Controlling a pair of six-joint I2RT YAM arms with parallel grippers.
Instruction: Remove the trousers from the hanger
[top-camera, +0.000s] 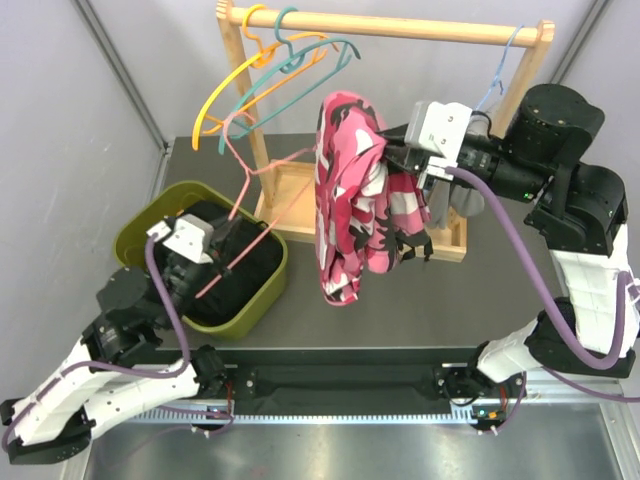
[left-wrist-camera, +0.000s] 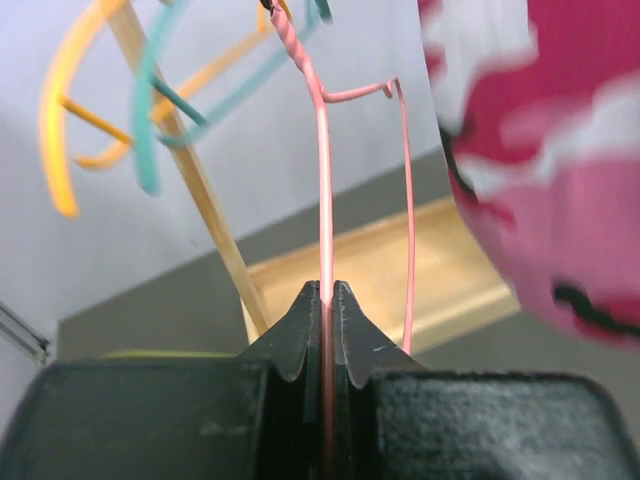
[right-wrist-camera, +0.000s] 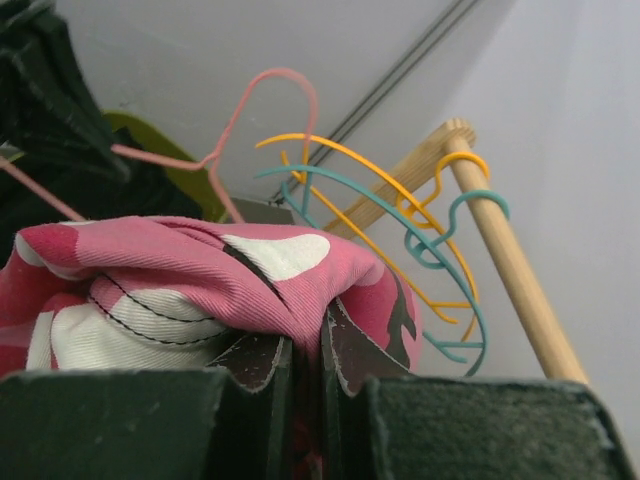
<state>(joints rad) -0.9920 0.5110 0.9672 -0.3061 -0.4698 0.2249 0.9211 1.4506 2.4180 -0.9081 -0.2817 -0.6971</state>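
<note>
The right gripper swings the trousers to the left in the top view next, then lowers them over the open green bin (right-wrist-camera: 137, 190), which already holds dark clothes.
Pink camouflage trousers (top-camera: 350, 200) hang in a bunch above the table, gripped near their top by my right gripper (top-camera: 392, 155). In the right wrist view the jaws (right-wrist-camera: 305, 345) are shut on a fold of the pink cloth (right-wrist-camera: 180, 270). My left gripper (top-camera: 225, 250) is shut on the pink wire hanger (top-camera: 243, 185) over the green bin. The left wrist view shows the wire (left-wrist-camera: 322, 180) pinched between the fingertips (left-wrist-camera: 324, 300), with the trousers (left-wrist-camera: 540, 150) to the right. The hanger is off the rail, and its far end meets the trousers' left edge and is hidden there.
A wooden rack (top-camera: 255, 120) stands at the back, with yellow (top-camera: 225, 85) and teal (top-camera: 300, 70) hangers on its rail and a blue hanger (top-camera: 503, 62) at the right end. A green bin (top-camera: 140, 225) holding dark clothes sits at the left.
</note>
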